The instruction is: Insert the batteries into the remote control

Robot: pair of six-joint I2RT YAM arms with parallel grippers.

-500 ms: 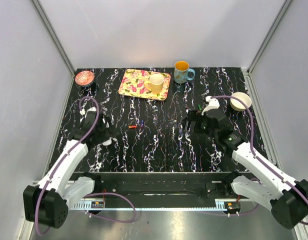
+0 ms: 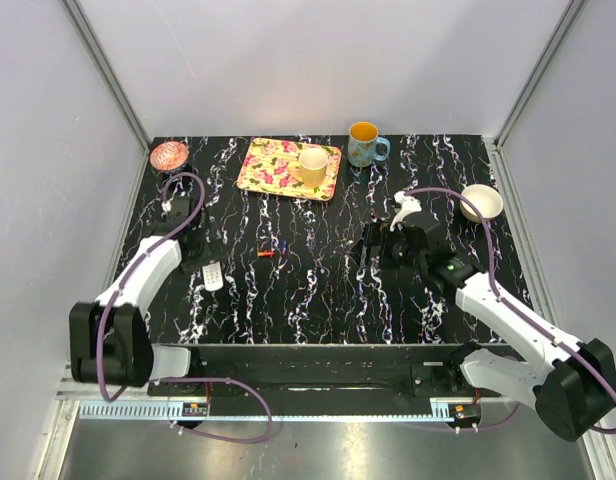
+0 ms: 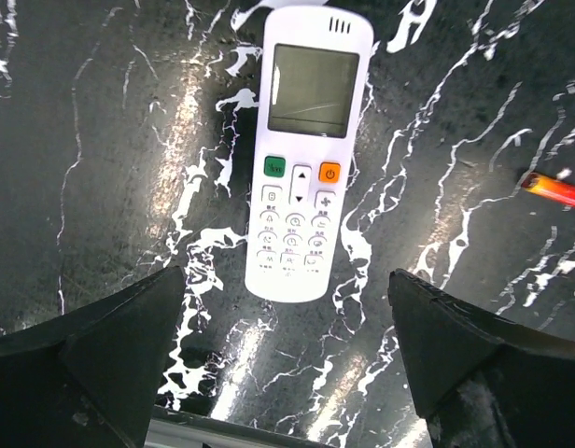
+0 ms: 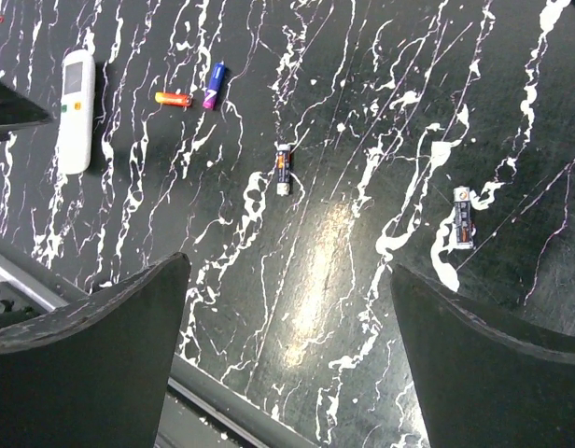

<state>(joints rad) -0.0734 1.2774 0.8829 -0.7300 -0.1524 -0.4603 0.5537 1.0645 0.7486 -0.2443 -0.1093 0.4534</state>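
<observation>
The left gripper will next go down over the remote control's keypad below it and close across the remote control's narrow width, since its open fingers already are on either side of the remote control.
The remote control is a white bar lying on the black marbled table, screen and buttons facing up. It also shows at the left in the top view and the right wrist view. My left gripper hangs open just over its near end, touching nothing. A red-orange battery and a blue-purple battery lie right of the remote. Two dark batteries lie further right. My right gripper is open above bare table and holds nothing.
At the back, a floral tray carries a yellow cup. A blue mug stands to its right. A white bowl sits at the right and a copper dish in the back left corner. Grey walls enclose the table.
My left arm and its gripper have moved toward the back, uncovering more of the remote in the top view. My right gripper has shifted a little to the left. Both stay open.
</observation>
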